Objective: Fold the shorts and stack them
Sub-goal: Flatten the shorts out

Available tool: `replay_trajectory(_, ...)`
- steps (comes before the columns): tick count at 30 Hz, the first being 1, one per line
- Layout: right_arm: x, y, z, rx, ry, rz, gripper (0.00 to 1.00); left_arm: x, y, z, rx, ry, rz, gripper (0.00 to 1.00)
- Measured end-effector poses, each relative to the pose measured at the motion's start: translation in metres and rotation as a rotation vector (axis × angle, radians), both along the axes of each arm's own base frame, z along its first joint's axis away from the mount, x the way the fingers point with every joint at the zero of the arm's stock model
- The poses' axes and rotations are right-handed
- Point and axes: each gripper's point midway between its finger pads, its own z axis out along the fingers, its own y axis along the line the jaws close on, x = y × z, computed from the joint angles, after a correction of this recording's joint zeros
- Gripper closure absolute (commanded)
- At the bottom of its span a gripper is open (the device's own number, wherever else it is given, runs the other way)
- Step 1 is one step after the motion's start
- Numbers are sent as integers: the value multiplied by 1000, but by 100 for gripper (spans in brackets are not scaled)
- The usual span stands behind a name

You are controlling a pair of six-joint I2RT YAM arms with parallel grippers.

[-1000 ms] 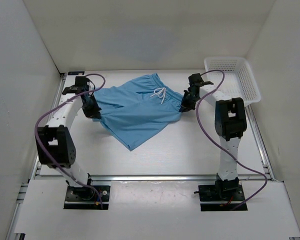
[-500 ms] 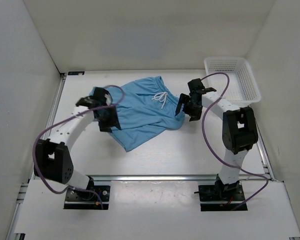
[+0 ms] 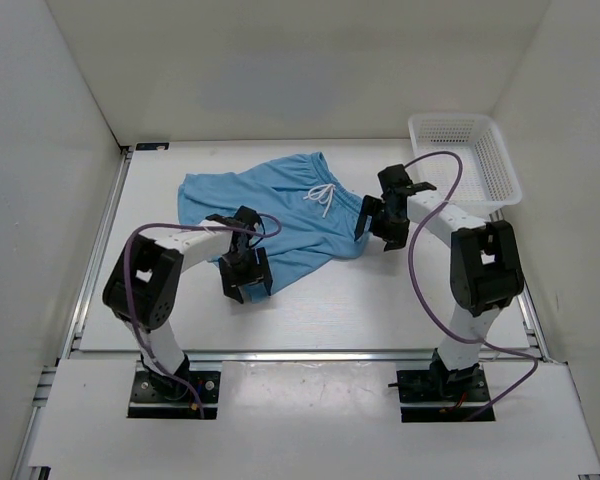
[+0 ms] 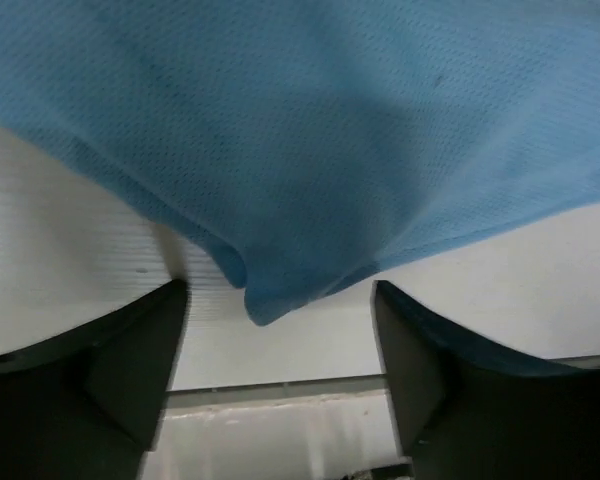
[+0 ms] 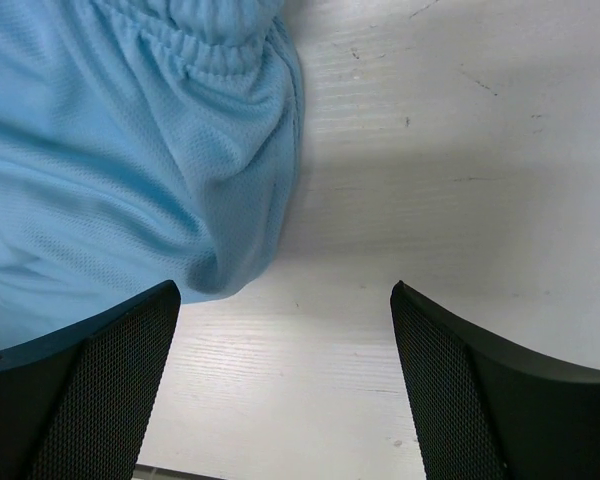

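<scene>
My right gripper will next move outward and to the left in the top view, then down onto the near end of the shorts' waistband, because its open fingers have bare table between them.
The light blue shorts (image 3: 280, 212) lie crumpled on the white table, waistband and white drawstring (image 3: 321, 194) toward the back. My left gripper (image 3: 245, 282) hovers over their near corner. In the left wrist view that gripper (image 4: 280, 295) is open, and the fabric corner (image 4: 265, 295) lies loose between the dark fingers (image 4: 130, 350), pinched by neither. My right gripper (image 3: 378, 222) stands at the shorts' right edge. Its wrist view shows this gripper (image 5: 285, 292) open wide over bare table, the elastic waistband side (image 5: 230, 150) just beside its left finger (image 5: 100, 370).
A white mesh basket (image 3: 500, 165) stands at the back right corner. White walls close in the table on three sides. A metal rail (image 3: 310, 353) runs along the near edge by the arm bases. Purple cables loop off both arms.
My right gripper has opened and let go of the shorts' right side. My left gripper has opened wider and travelled from the far left edge to the near corner; the cloth has settled.
</scene>
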Motion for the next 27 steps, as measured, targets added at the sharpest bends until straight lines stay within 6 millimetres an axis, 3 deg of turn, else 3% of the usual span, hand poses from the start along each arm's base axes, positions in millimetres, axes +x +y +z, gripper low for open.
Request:
replay_trajectory(1,1,0,2,2,-6,1,10,4,-3,-4,4,3,0,38)
replay_trajectory(2,1,0,4,3,-11,2,10,6,-5,-6,10,15,1,86)
replay_trajectory(3,1,0,5,5,-13,2,10,9,-8,-7,9,16,-4,90)
replay_trajectory(7,0,1,5,12,-6,3,10,13,-14,-8,-14,0,-19,90)
replay_trajectory(10,3,2,8,23,-5,2,11,9,-3,0,-31,-34,7,90)
replay_trajectory(14,15,6,8,31,-11,10,12,4,18,40,-71,-144,66,90)
replay_trajectory(18,28,9,2,30,-12,24,15,6,18,72,-119,-247,73,90)
replay_trajectory(27,46,13,-23,13,4,48,37,-6,38,89,-104,-265,111,90)
